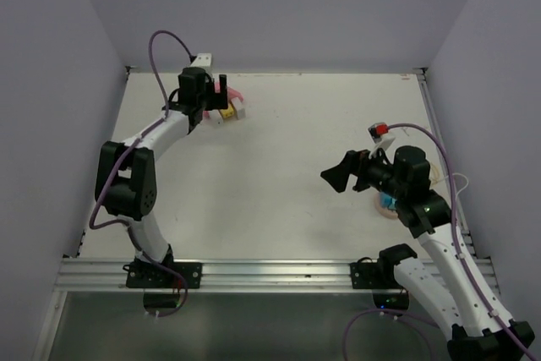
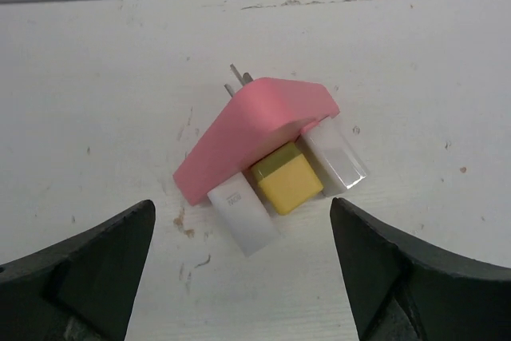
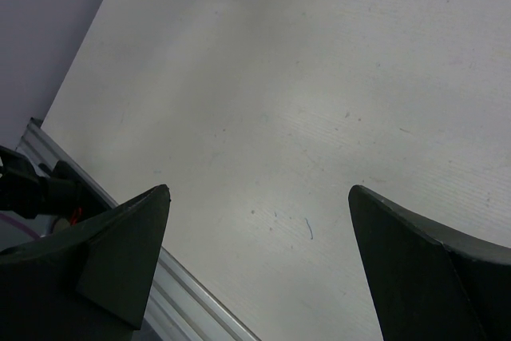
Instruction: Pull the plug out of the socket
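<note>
My left gripper will next turn and lower its fingers astride the pink socket's end by the white plug, because that end is below, slanted across the opening between the fingers.
A pink socket block lies flat on the white table near the far left corner, three metal prongs sticking out of its far side. Three plugs sit in its near face: a white one, a yellow one and a pale glossy one. My left gripper is open just in front of them. The plug ends reach in between its fingers, touching neither. From above, the left gripper hovers at the pink socket. My right gripper is open over bare table, holding nothing.
A small red-and-white object is mounted on the right arm's wrist. A blue item on a pale round thing sits partly under the right arm. The back wall rises just behind the socket. An aluminium rail runs along the near edge.
</note>
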